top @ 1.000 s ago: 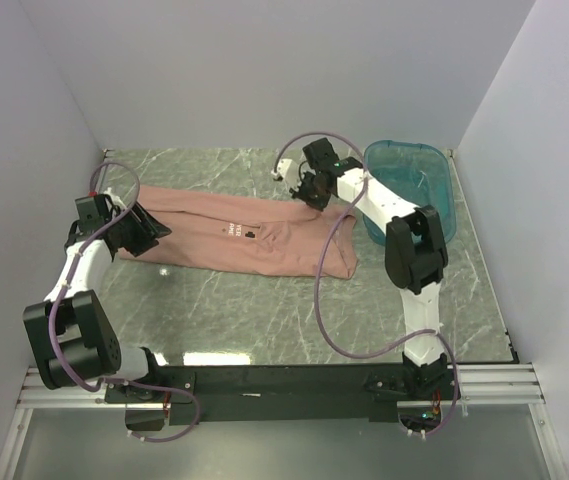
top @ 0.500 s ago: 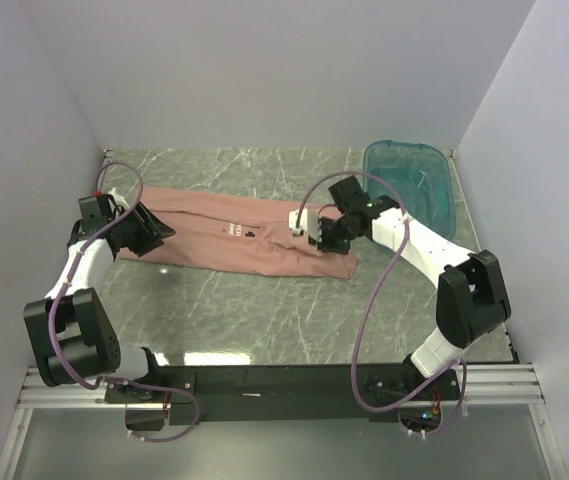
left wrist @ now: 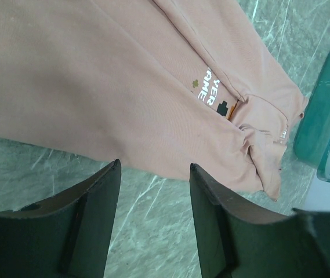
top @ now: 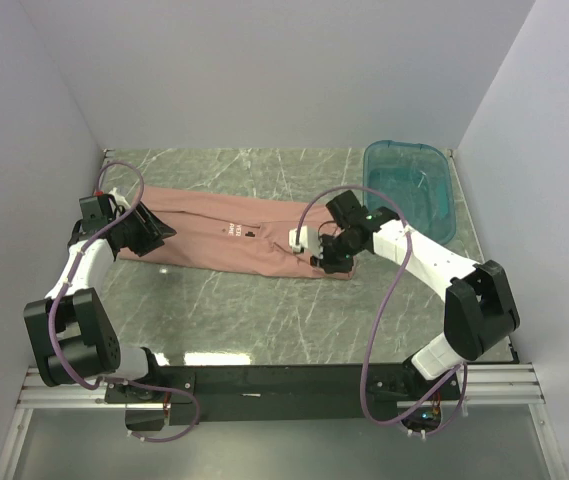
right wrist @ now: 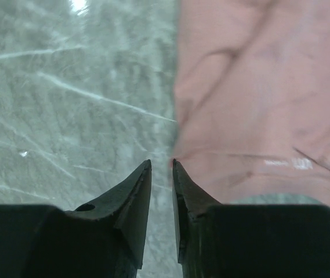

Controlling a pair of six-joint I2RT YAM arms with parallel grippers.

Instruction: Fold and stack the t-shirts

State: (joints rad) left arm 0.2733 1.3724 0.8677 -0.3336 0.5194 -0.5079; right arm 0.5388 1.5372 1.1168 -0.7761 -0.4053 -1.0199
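Observation:
I will move my right gripper outward toward the t-shirt's chest print next and then down onto that corner, because the cloth at the t-shirt's hem corner is bunched.
One salmon-pink t-shirt lies flat on the marble table, folded into a long band running left to right, its small chest print facing up. My left gripper rests at the shirt's left end, open; in the left wrist view its gripper frames bare marble just short of the t-shirt. My right gripper hovers at the shirt's near right corner. In the right wrist view its gripper shows a narrow gap with nothing in it, right at the edge of the t-shirt.
A translucent teal tub stands at the back right, behind the right arm, and shows as the tub in the left wrist view. White walls close in the table on three sides. Bare marble lies in front of the shirt.
The right arm swung from the shirt's far edge beside the tub to its near right corner, and its jaws went from shut to slightly apart. The left arm stayed put.

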